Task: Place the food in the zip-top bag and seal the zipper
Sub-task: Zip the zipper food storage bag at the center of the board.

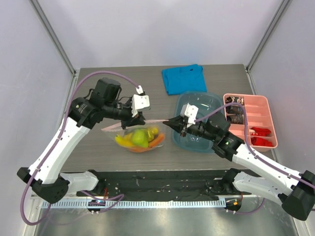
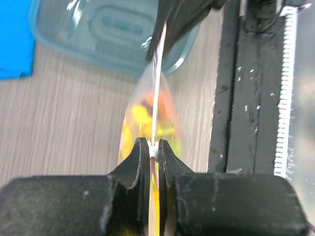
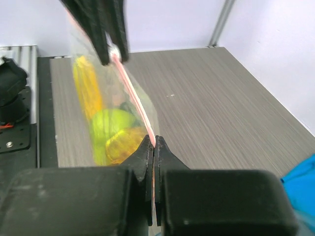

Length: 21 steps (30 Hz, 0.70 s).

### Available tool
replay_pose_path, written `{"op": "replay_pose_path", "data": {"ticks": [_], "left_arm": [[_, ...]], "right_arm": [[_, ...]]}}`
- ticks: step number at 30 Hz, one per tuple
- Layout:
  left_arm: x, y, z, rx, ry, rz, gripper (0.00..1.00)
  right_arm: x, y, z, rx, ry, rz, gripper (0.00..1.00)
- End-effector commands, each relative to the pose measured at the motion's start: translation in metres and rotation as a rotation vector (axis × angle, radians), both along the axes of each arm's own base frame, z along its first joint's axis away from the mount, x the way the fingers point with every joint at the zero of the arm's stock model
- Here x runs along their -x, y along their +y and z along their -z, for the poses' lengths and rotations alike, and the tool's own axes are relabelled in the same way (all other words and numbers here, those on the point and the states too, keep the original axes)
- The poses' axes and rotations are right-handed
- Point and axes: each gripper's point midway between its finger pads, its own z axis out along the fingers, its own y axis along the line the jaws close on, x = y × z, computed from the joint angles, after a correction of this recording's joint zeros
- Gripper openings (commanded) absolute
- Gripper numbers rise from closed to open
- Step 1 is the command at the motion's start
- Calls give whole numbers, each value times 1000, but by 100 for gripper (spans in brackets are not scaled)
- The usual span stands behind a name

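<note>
The slider sits partway along the zipper, so my left gripper will slide toward the left in the top view to the bag's loose end and let go of it.
The zip-top bag [image 1: 139,139] hangs stretched between my two grippers, just above the table. Inside it lies the food: a yellow banana bunch [image 1: 124,141], a green pear-like fruit [image 1: 140,137] and an orange carrot [image 1: 156,141]. The pink zipper [image 1: 155,120] runs taut along the bag's mouth. My left gripper [image 1: 137,119] [image 2: 153,146] is shut on the zipper at its small white slider tab [image 2: 154,147]. At the strip's other end, my right gripper [image 1: 167,122] [image 3: 155,141] is shut on the zipper [image 3: 130,83]. The green fruit [image 3: 110,125] shows through the plastic.
A teal plastic tub [image 1: 197,123] stands under and behind my right gripper. A blue folded cloth [image 1: 184,78] lies at the back. A pink divided tray [image 1: 269,123] with small dark and red pieces sits at the right. A black mat [image 1: 162,179] borders the near edge.
</note>
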Motion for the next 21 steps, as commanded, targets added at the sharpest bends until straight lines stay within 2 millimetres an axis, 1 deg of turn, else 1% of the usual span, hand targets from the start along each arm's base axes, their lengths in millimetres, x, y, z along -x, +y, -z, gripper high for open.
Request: {"op": "replay_pose_path", "data": {"ticks": [1,2,3,5,6,7,9,10,11,13,17,21], "left_arm": [[-3,46,12,-118,-34,-156,0],[-4,52,18,-140,-37,-180,0],[-9,66,17,-178,-86,-240,0],[-13,81,23,-234,-123,-293,0],[-13,90,22,-251,-150,-320,0],[-17,103,24,-298,-178,-369,0],[-14,118,24,-339,-219,-398,0],[-17,130,24,-379,-247,-442,0],[-18,136,26,-405,-265,-456,0],[-18,158,26,-478,-300,-525,0],[-10,178,25,-544,-302,-579,0],[-3,186,23,-544,-303,-607,0]], "right_arm": [[-26,-21,-19,-49,-47,187,1],[-29,-23,-19,-50,-46,207,1],[-31,-25,-18,-48,-42,226,1],[-37,-30,-17,-48,-36,270,1],[-39,-31,-15,-45,-31,279,1],[-40,-33,-16,-47,-30,290,1],[-44,-36,-13,-44,-22,319,1],[-45,-37,-13,-44,-18,328,1],[-47,-38,-12,-43,-16,342,1],[-49,-38,-12,-39,-13,351,1],[-52,-39,-9,-30,-14,362,1],[-53,-34,-9,-27,-12,347,1]]}}
